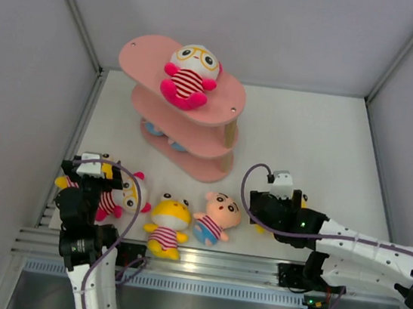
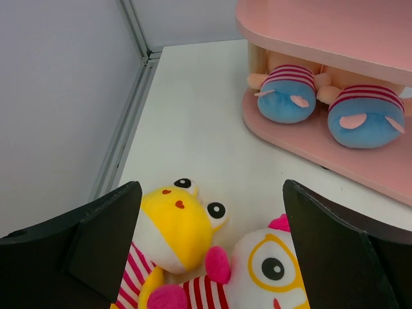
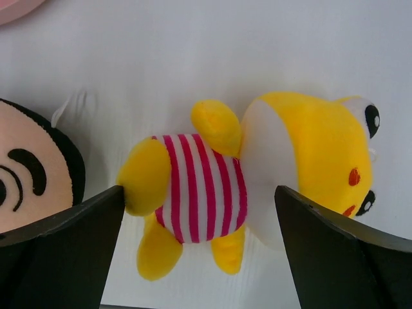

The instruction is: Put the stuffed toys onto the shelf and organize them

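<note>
The striped shirt is between my open fingers, but still below them. My right gripper needs to move down next, a little toward the front bar, onto the near side of the shirt.
The pink shelf (image 1: 225,100) stands at the back left. A pink-limbed toy with yellow glasses (image 1: 190,76) sits on its top board. Two toys in blue shorts (image 2: 286,96) lie on its bottom board (image 2: 302,138). My left gripper (image 1: 100,180) is open above a yellow toy (image 2: 177,222) and a pink-limbed glasses toy (image 2: 270,270), which lie between its fingers (image 2: 96,238). My right gripper (image 1: 280,204) is open over another yellow toy (image 3: 206,187), its striped body between the fingers (image 3: 335,251). A yellow toy (image 1: 168,226) and a peach-faced toy (image 1: 217,217) lie at the table's front.
Grey walls close in the table on the left, back and right. A metal rail (image 1: 200,260) runs along the front edge. The peach-faced toy's head (image 3: 32,174) lies just left of my right gripper's left finger.
</note>
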{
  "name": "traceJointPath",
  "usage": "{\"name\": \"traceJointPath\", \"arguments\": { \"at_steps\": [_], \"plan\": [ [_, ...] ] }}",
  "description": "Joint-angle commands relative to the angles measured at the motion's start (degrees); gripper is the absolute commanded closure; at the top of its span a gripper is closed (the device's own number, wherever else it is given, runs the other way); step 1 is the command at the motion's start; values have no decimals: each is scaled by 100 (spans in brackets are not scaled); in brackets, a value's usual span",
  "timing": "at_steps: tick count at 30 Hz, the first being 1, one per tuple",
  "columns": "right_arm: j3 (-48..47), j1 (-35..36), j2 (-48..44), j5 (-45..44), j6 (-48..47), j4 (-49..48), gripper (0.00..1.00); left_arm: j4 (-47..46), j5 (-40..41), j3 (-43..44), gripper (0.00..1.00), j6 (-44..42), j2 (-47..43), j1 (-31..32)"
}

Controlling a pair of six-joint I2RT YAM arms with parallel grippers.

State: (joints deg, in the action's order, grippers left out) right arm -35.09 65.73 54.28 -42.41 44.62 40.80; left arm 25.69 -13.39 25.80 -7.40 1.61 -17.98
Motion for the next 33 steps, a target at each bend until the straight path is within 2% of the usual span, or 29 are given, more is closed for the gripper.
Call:
{"name": "traceJointPath", "arguments": {
  "at_steps": [1, 6, 9, 14, 18, 20, 24, 27, 30, 31, 33],
  "plan": [
    [-454, 53, 135, -179, 29, -230, 1, -337, -155, -23, 3, 19, -55, -57],
    [-867, 88, 294, -346, 266, 445, 0, -328, -217, -31, 3, -7, -64, -57],
    [-789, 150, 31, -391, 389, 386, 1, -328, -208, -31, 3, -7, -64, -57],
    [36, 159, -874, 539, -40, -553, 2, -328, -208, -31, 3, 1, -64, -65],
    [441, 159, -1200, 735, 458, -354, 7, -328, -208, -31, 4, -7, -64, -57],
    [599, 159, -1183, 708, 828, -204, 11, -328, -208, -31, 4, -7, -64, -57],
    [723, 168, -815, 735, 899, -467, 14, -328, -199, -31, 4, -7, -55, -57],
    [670, 168, -288, 542, 961, -441, 21, -328, -199, -31, 4, 2, -55, -65],
    [556, 194, 117, 524, 917, -406, 50, -328, -199, -31, 4, 2, -55, -57],
    [478, 203, 187, 515, 839, -371, 72, -328, -208, -31, 4, -7, -64, -57],
    [285, 299, 119, 358, 681, -187, 92, -328, -226, -31, 4, -16, -55, -57]
  ]
}}
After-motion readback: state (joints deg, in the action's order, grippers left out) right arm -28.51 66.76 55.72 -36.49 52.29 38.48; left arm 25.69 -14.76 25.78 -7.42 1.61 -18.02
